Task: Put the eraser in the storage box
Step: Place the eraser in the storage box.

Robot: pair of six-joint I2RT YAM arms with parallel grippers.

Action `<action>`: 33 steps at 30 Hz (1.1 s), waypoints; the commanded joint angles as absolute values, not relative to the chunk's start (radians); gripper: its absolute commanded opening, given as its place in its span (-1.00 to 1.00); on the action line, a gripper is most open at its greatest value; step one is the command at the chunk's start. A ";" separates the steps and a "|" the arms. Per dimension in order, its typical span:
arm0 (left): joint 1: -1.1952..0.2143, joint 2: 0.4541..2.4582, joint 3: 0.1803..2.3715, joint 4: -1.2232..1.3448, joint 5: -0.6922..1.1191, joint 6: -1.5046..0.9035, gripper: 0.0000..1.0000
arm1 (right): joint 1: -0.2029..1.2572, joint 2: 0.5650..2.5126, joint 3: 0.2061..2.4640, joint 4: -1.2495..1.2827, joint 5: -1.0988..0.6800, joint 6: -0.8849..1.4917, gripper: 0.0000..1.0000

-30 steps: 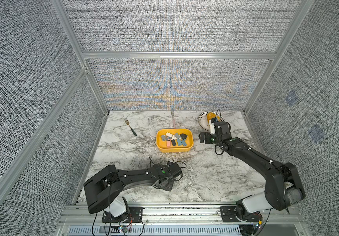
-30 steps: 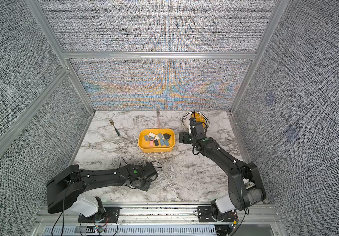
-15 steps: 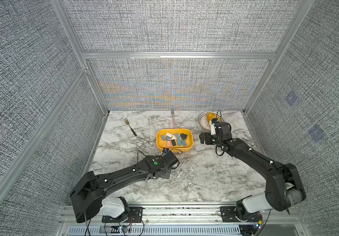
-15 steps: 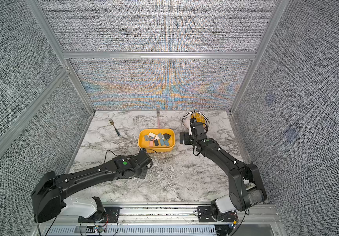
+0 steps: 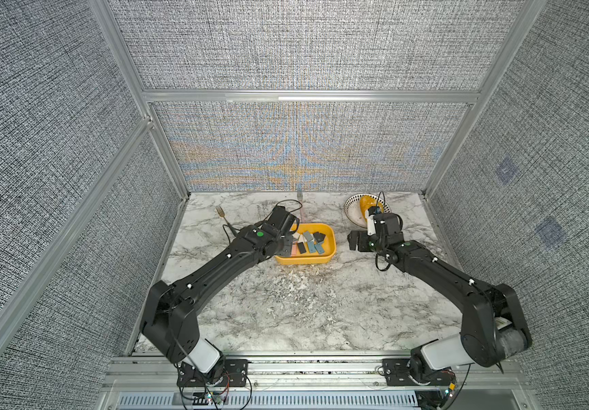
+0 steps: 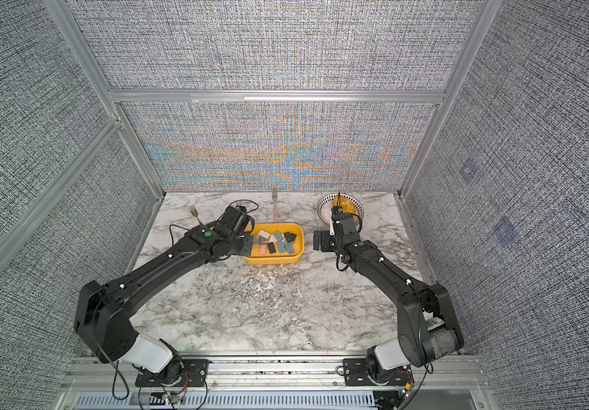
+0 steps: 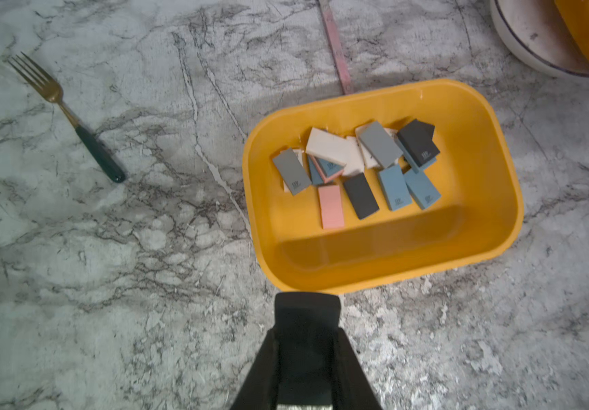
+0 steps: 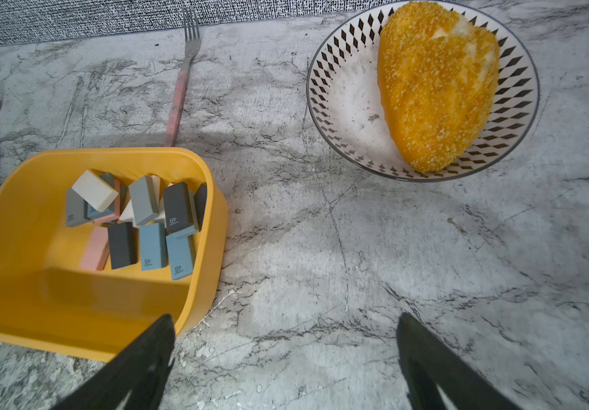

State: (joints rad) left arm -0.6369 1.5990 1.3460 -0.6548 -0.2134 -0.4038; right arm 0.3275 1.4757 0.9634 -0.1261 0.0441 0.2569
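Observation:
I need to move my left gripper down and outward and let go of the black eraser (image 7: 307, 312) over the grey eraser at the box's end (image 7: 291, 171), because that is below and outward of the gripper.
The storage box (image 5: 321, 263) (image 6: 274, 262) is a shallow yellow tub at the middle back of the marble table, with several pink, blue, grey, black and white erasers (image 7: 364, 167) lying in it. My left gripper (image 7: 307, 333) is shut on a black eraser (image 7: 307, 312), which sticks out past the fingertips. In the left wrist view the eraser's end meets the box's rim (image 7: 498, 142). In both top views this gripper (image 5: 284, 245) (image 6: 246, 245) hangs at the box's left end. My right gripper (image 8: 285, 340) (image 5: 355, 242) stands open and empty over bare table right of the box.
A white bowl (image 5: 352, 213) (image 8: 339, 88) with a dark-patterned rim holds a yellow breaded piece (image 8: 434, 85) at the back right. A gold fork with a green handle (image 5: 222, 216) (image 7: 69, 117) lies back left. A pink-handled fork (image 5: 300, 202) (image 8: 179, 92) lies behind the box.
My left arm has swung from the table's front up to the left end of the box, gripper shut throughout. The right arm has not moved.

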 commanded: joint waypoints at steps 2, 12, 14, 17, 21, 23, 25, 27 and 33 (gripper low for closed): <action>-0.593 1.717 1.447 -0.622 -0.134 -0.341 -0.60 | 0.326 1.487 0.974 -0.120 0.040 0.256 0.95; -0.530 1.971 1.660 -0.642 -0.079 -0.314 -0.59 | 0.323 1.531 0.992 -0.114 0.025 0.257 0.95; -0.517 1.985 1.668 -0.638 -0.067 -0.321 -0.59 | 0.324 1.539 0.995 -0.114 0.021 0.257 0.95; -0.505 2.033 1.676 -0.630 -0.053 -0.333 -0.59 | 0.323 1.555 0.998 -0.107 0.020 0.255 0.95; -0.498 2.073 1.684 -0.634 -0.051 -0.343 -0.59 | 0.323 1.575 1.008 -0.108 0.015 0.252 0.95; -0.494 2.088 1.680 -0.624 -0.053 -0.348 -0.59 | 0.323 1.580 1.011 -0.106 0.014 0.250 0.96; -0.493 2.104 1.682 -0.621 -0.062 -0.353 -0.59 | 0.323 1.586 1.015 -0.104 0.015 0.248 0.95; -0.490 2.117 1.685 -0.616 -0.064 -0.360 -0.59 | 0.323 1.594 1.020 -0.107 0.018 0.244 0.95; -0.482 2.162 1.712 -0.628 -0.083 -0.361 -0.58 | 0.322 1.609 1.028 -0.107 0.018 0.239 0.95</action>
